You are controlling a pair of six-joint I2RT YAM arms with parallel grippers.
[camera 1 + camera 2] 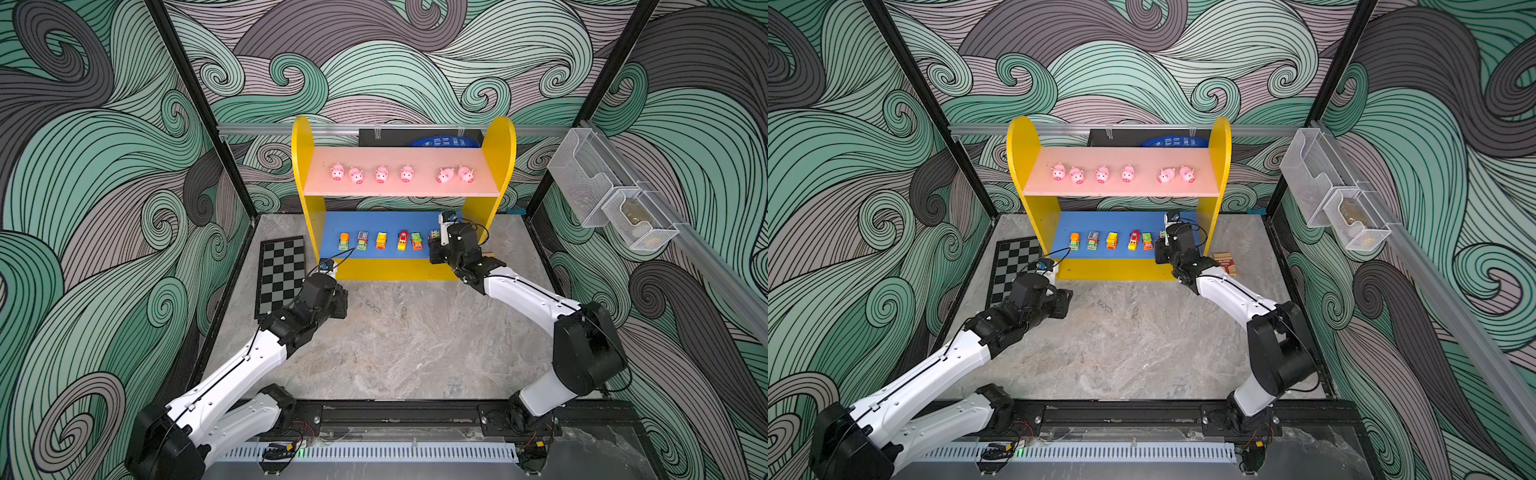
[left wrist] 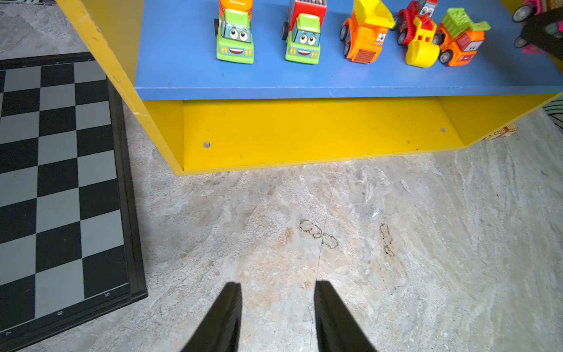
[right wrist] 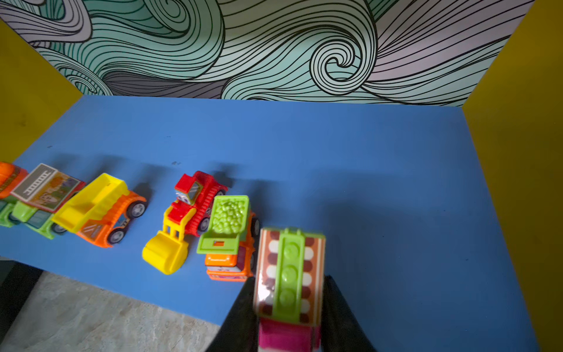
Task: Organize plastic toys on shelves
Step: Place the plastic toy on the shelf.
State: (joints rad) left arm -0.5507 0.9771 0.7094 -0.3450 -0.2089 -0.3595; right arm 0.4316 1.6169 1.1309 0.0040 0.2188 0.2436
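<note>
The pink vehicle still hangs above the blue lower board, so it goes down in my right gripper to the bare spot (image 1: 429,239) beside the orange truck next and gets released there.
The shelves (image 1: 302,166) stand at the back of the floor, a yellow unit with two boards. Several pink pigs (image 1: 381,173) sit in a row on the pale pink upper board (image 1: 424,188). Several toy vehicles (image 1: 381,240) line the blue lower board (image 1: 374,222). My right gripper (image 3: 288,279) is shut on a pink vehicle (image 3: 289,262) with a green strip on top. It holds the vehicle at the right end of the row, beside the orange truck with a green load (image 3: 228,243). My left gripper (image 2: 277,285) is open over bare floor in front of the shelves, with nothing in it.
A grey-black checkerboard (image 1: 282,274) lies on the floor left of the shelves. A red-and-tan box (image 1: 1225,262) sits by the unit's right panel. Wire mesh baskets (image 1: 602,199) hang on the right wall rail. Patterned walls close in the marble floor (image 1: 395,345).
</note>
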